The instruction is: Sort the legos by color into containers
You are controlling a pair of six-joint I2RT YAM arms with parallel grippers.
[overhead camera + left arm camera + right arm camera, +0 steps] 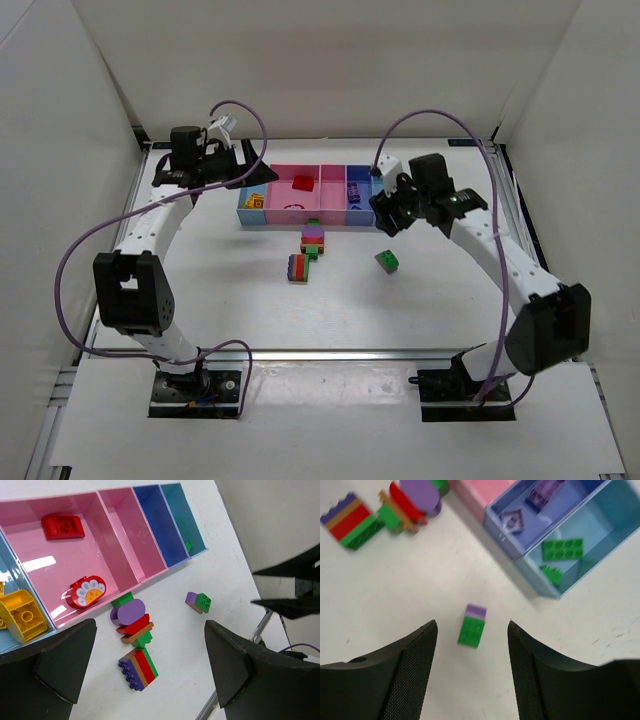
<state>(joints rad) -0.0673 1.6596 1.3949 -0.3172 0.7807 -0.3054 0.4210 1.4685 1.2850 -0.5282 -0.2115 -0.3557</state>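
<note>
My right gripper should move down next onto the green half of the brick (390, 260) (471, 632) and close across it, because the bare tabletop on both sides leaves room for my fingers.
The containers (333, 186) are one long tray at the back of the table. Yellow legos (22, 615) lie in its left light blue compartment. A red brick (62, 526) and a red oval piece (86, 591) lie in the wide pink one. Purple pieces (545, 491) are in the darker blue compartment, green plates (562, 549) in the right light blue one. My right gripper (472, 650) is open above a green-and-purple brick (471, 626) lying on the table. My left gripper (150, 665) is open and empty, high over a striped block (138, 667).
A mixed stack of purple, red, brown and green pieces (314, 238) lies just in front of the tray, with the striped block (298, 268) beside it. White walls enclose the table on three sides, and a metal rail (340, 352) runs along the near edge.
</note>
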